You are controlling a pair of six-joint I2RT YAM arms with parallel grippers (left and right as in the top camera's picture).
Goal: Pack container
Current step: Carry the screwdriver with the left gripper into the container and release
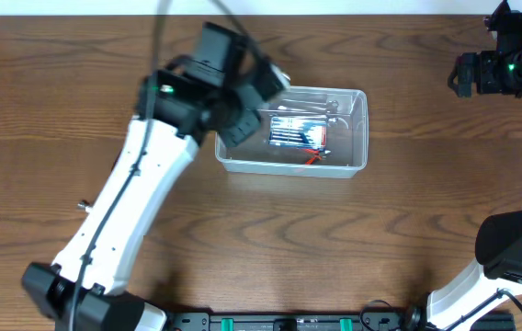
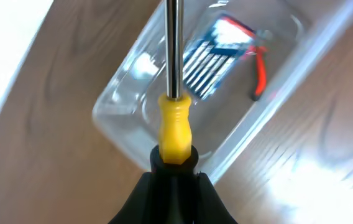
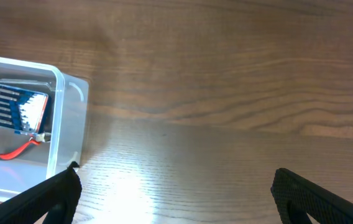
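I need to lower my left gripper first to the bin's bare bottom (image 1: pixel 285 155) (image 2: pixel 225 107) between the blue pack and the bin's near side. Then the screwdriver can go down beside the pack.
The container (image 1: pixel 289 167) is a clear shallow plastic bin at the table's middle. It also shows in the left wrist view (image 2: pixel 127 118) and the right wrist view (image 3: pixel 64 118). My left gripper (image 1: pixel 243 115) hovers over its left end. In the left wrist view this gripper (image 2: pixel 176 171) is shut on a screwdriver (image 2: pixel 175 124) with a yellow handle, its steel shaft pointing over the bin. My right gripper (image 1: pixel 482 74) is far right at the back, open and empty (image 3: pixel 176 186), with bare table between its fingers.
Inside the bin lie a blue pack of thin metal tools (image 1: pixel 296 135) (image 2: pixel 210 62) (image 3: pixel 9 106) and a red-handled item (image 1: pixel 313 156) (image 2: pixel 260 71) (image 3: pixel 18 149). The wooden table (image 1: pixel 408 239) surrounds the bin.
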